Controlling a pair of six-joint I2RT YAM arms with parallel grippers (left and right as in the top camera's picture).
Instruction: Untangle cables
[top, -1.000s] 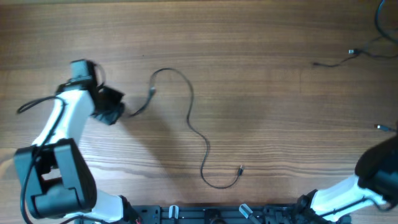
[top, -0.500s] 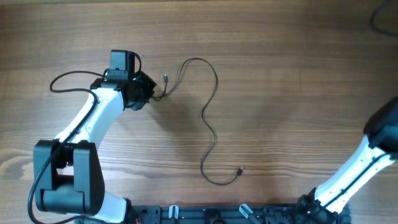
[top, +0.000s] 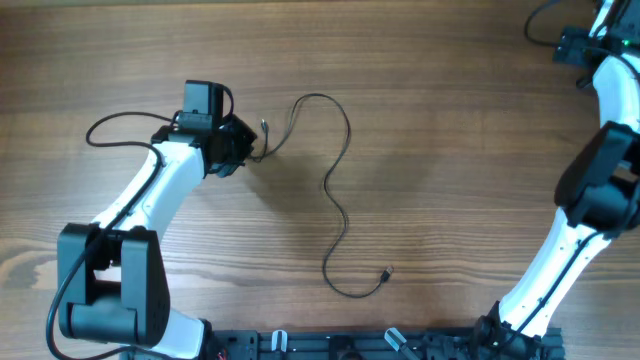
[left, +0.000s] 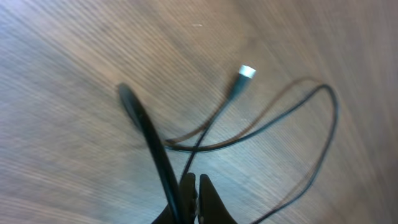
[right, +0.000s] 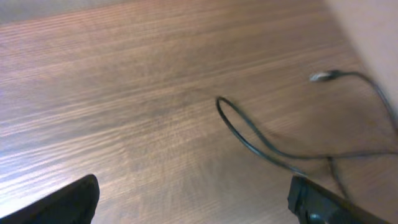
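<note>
Next, the open right gripper moves back, left in the overhead view, down onto the thin black cable (top: 340, 205), which lies mid-table, far from the gripper.
A thin black cable (top: 340, 205) snakes across the middle of the wooden table, its free plug (top: 387, 272) lying near the front. My left gripper (top: 243, 152) is shut on the other end, just behind that end's silvery plug (left: 247, 71). In the left wrist view the jaws (left: 196, 185) are pressed together with the thin strand (left: 205, 134) running into them. At the far right corner, my right gripper (top: 560, 42) is open. Its fingers (right: 68, 202) stand far apart above the table with nothing between them. A second cable (right: 249, 140) with a small plug (right: 320, 76) lies just ahead of them.
A thicker black strand (left: 146, 140) runs close past the left gripper's left finger. The left arm's own black wire (top: 110, 130) loops out to the left. The second cable (top: 537, 22) reaches the table's far right edge.
The left gripper pulled its cable end to the right and has since held still. The right arm swung up from the lower right to the far right corner, and its jaws opened wide.
</note>
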